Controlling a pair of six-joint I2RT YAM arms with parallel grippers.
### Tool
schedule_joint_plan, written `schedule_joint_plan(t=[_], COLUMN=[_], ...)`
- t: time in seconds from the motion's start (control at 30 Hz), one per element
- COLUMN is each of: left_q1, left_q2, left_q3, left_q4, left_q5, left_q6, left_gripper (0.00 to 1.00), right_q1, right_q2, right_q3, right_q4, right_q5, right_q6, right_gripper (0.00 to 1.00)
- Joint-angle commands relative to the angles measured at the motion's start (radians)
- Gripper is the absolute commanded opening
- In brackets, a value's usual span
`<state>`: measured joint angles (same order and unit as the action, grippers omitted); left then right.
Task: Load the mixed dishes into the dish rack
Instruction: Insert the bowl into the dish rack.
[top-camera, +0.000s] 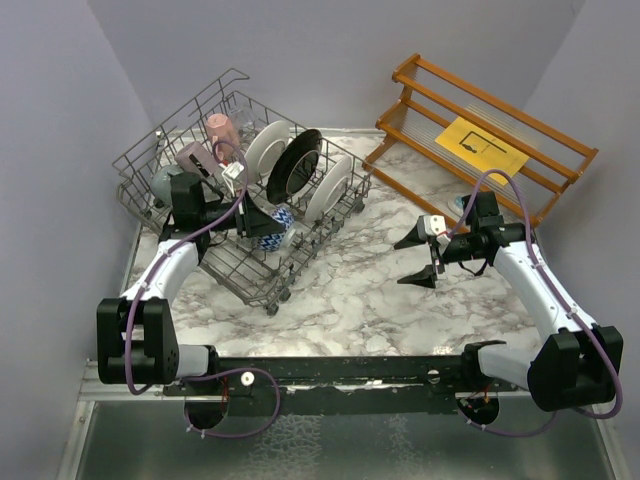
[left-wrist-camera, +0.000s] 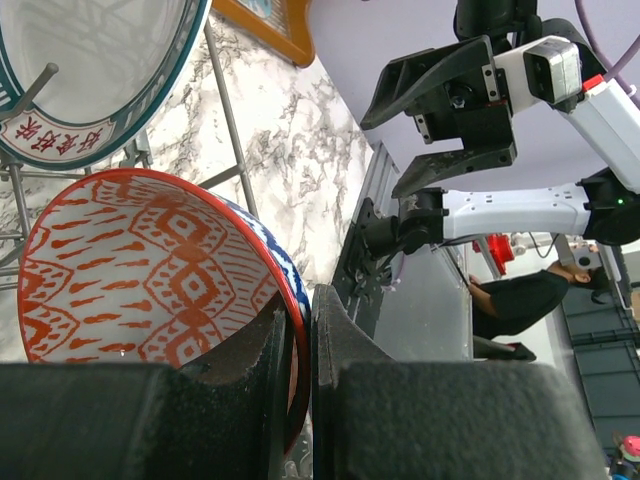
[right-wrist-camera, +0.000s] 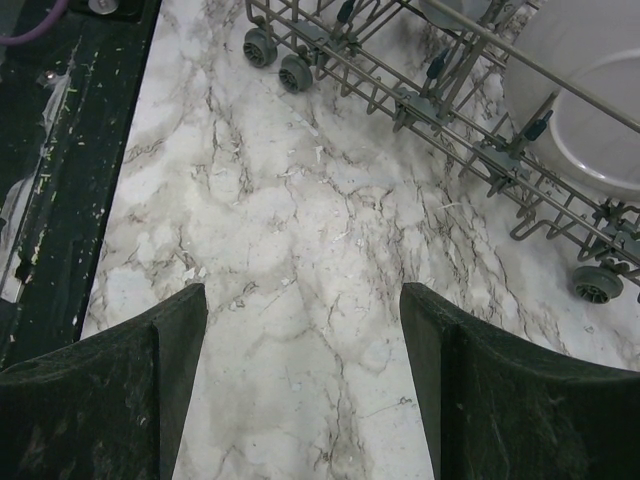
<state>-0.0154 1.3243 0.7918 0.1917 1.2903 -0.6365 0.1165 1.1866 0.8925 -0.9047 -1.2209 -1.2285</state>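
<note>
I will next bring the bowl down with my left gripper, setting it onto the free wires by the white plate.
The dish rack (top-camera: 250, 280) stands at the back left. It holds a pink mug (top-camera: 222, 128), a mauve mug (top-camera: 195, 157), a grey-teal mug (top-camera: 160, 183), two white plates (top-camera: 265, 148) and a black-rimmed plate (top-camera: 295, 162). My left gripper (top-camera: 262, 228) is inside the rack, shut on the rim of a patterned bowl (left-wrist-camera: 150, 270) that is red inside and blue outside. The bowl is tilted on its side below the plate with red characters (left-wrist-camera: 90, 70). My right gripper (top-camera: 420, 262) hangs open over bare marble right of the rack, and its fingers (right-wrist-camera: 150, 400) hold nothing.
An orange-brown wooden shelf (top-camera: 480, 130) with a yellow sheet (top-camera: 480, 145) stands at the back right. The rack's wheeled corner (right-wrist-camera: 270, 55) and a white plate (right-wrist-camera: 590, 110) lie ahead of my right gripper. The black base rail (top-camera: 330, 370) runs along the near edge.
</note>
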Motion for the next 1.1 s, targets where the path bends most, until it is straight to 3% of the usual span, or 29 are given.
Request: schedule_joint_plan(t=[0.0, 0.27, 0.5, 1.07], left_q1=[-0.006, -0.029, -0.055, -0.051], left_q2=[-0.036, -0.048, -0.029, 0.113], left_q3=[0.058, 0.026, -0.011, 0.044], left_q4=[0.0, 0.079, 0.079, -0.117], left_q5=[0.029, 0.024, 0.001, -0.037], left_q6=[-0.018, -0.112, -0.111, 0.103], left_gripper=[0.0, 0.0, 0.0, 0.01], right_q1=[-0.006, -0.005, -0.005, -0.005], right_q2=[0.003, 0.001, 0.001, 0.002], right_q3=[-0.005, -0.003, -0.002, -0.003], right_q4=[-0.007, -0.013, -0.017, -0.023], right_q5=[-0.012, -0.016, -0.02, -0.022], right_q6=[-0.021, -0.031, -0.035, -0.046], right_gripper=[0.77, 0.77, 0.77, 0.77])
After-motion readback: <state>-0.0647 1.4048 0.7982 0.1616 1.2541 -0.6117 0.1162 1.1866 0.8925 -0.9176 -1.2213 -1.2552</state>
